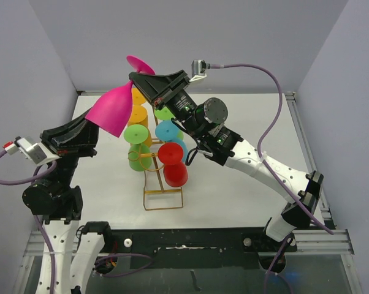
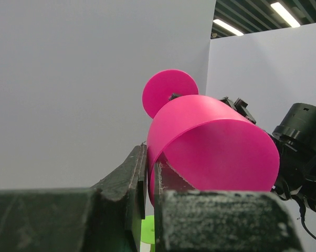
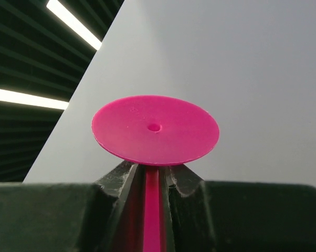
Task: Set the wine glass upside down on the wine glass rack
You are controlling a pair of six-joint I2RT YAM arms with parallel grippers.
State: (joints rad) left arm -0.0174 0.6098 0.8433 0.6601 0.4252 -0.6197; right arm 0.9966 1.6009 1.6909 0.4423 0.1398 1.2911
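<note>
The near green glass [image 1: 136,135] hangs back, so my right gripper should next draw back over it, turning the magenta bowl downward to release the stem.
A magenta plastic wine glass [image 1: 113,109] is held in the air above the gold wire rack [image 1: 162,195], tilted with its foot up and back. My left gripper [image 1: 91,125] is shut on the rim of its bowl [image 2: 210,142], one finger inside and one outside. My right gripper [image 1: 137,78] is shut on its stem [image 3: 152,210], just under the round foot [image 3: 155,130]. The foot also shows in the left wrist view [image 2: 168,89]. The rack stands mid-table and carries several coloured glasses hung upside down.
On the rack hang orange [image 1: 137,113], green [image 1: 137,150], blue [image 1: 167,130] and red [image 1: 173,164] glasses. Grey walls enclose the table on the left, back and right. A purple cable [image 1: 267,92] arcs above the right arm.
</note>
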